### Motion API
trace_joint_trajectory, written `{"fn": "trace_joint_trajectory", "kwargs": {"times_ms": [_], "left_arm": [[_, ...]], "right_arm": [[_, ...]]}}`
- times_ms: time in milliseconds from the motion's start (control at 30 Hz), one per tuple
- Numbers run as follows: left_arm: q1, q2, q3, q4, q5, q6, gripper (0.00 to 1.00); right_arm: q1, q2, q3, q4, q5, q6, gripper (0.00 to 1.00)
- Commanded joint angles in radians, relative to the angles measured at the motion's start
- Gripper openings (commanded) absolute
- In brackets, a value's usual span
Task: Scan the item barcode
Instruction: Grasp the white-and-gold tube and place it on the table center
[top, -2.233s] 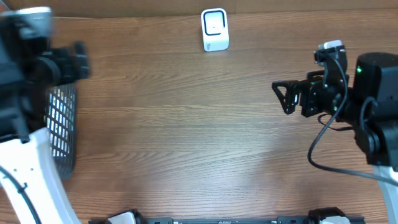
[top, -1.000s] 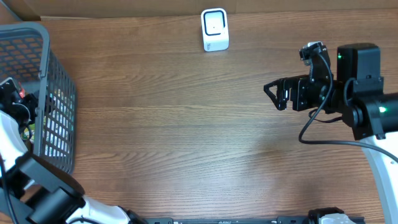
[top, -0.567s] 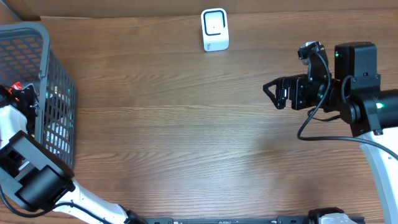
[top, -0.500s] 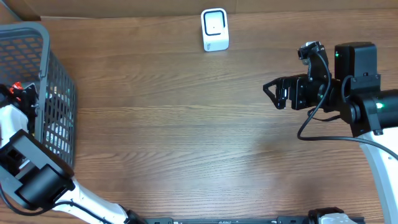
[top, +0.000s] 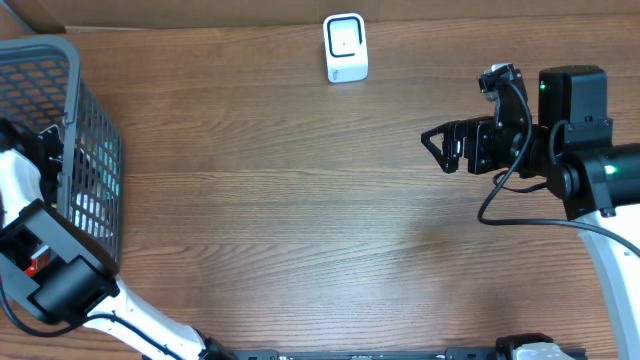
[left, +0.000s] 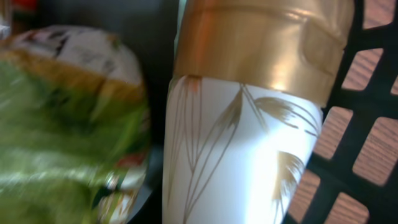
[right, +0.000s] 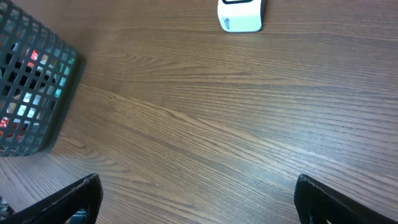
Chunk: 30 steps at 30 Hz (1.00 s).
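The bottle (left: 242, 155) rises from the basket in my left gripper next, moves to the bare wood before the scanner, goes down and is released, as that spot is clear.
A white bottle (left: 242, 155) with a gold cap and gold leaf pattern fills the left wrist view from very close, upright against the black basket wall (left: 348, 149). A green packet (left: 68, 124) lies beside it. My left arm (top: 40, 160) reaches down into the basket (top: 95, 150) at the table's left edge. Its fingers are hidden, so I cannot make out a grip. The white scanner (top: 346, 47) stands at the far middle of the table and shows in the right wrist view as the scanner (right: 241, 14). My right gripper (top: 433, 150) hovers open and empty at the right.
The basket (right: 31, 93) holds several colourful packets seen through its mesh. Bare wood table (top: 300, 220) lies between the basket and my right arm (top: 580, 140). A cable loops under the right arm.
My left arm swung over the basket and went down into it, its forearm shifting slightly toward the far edge in the last half second. The right arm has hardly moved.
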Motion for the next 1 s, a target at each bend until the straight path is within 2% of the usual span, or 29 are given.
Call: {"fn": "trace_joint_trajectory", "kwargs": {"times_ms": [0,467,667,767,867,967], "left_arm": [[-0.018,0.010,0.130,-0.082,-0.040,-0.114,0.04],[-0.026,0.008,0.834,-0.575,-0.033,-0.250,0.04],[-0.117,0.000,1.143,-0.771,-0.012,-0.252,0.04],[-0.197,-0.041,1.188,-0.768,-0.030,-0.253,0.04],[-0.300,-0.095,1.190,-0.742,-0.157,-0.262,0.04],[-0.390,-0.119,1.189,-0.743,-0.221,-0.284,0.04]], "right_arm": [[-0.002,-0.001,0.019,0.005,-0.009,0.000,0.99],[-0.002,-0.001,0.019,0.010,-0.009,0.000,0.99],[-0.002,-0.001,0.019,0.017,-0.009,0.000,0.99],[-0.002,-0.001,0.019,0.022,-0.009,0.000,0.99],[-0.002,-0.001,0.019,0.021,-0.009,0.000,0.99],[-0.002,-0.001,0.019,0.022,-0.009,0.000,0.99]]}}
